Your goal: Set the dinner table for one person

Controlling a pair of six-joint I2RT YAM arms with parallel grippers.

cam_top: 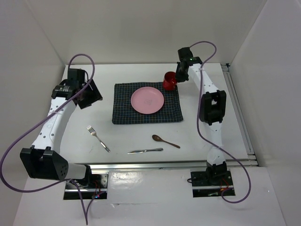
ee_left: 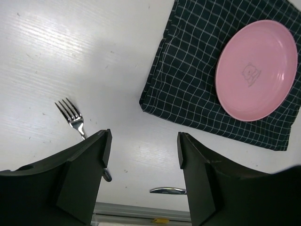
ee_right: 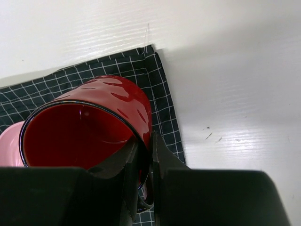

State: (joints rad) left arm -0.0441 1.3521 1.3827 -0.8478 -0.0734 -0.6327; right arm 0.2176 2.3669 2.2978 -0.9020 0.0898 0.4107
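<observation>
My left gripper should turn in line with the slanted fork. Then it should move back and down onto the fork's slim handle (cam_top: 100, 141) (ee_left: 87, 140), nearer the front edge of the table.
On the white dinner table (cam_top: 136, 136) lies a dark navy checked mat (cam_top: 123, 110) with a pink plate (cam_top: 147, 100) on it. My right gripper (cam_top: 178, 77) is shut on the rim of a red mug (cam_top: 170, 81) at the mat's far right corner; one finger is inside the mug (ee_right: 89, 132), one outside. A fork (cam_top: 98, 138), a knife (cam_top: 145, 150) and a brown spoon (cam_top: 165, 141) lie near the front edge. My left gripper (cam_top: 89, 96) is open and empty, left of the mat, above the fork (ee_left: 70, 117).
A metal rail (cam_top: 240, 113) runs along the table's right side and another along the front edge (cam_top: 164, 165). White walls enclose the table on three sides.
</observation>
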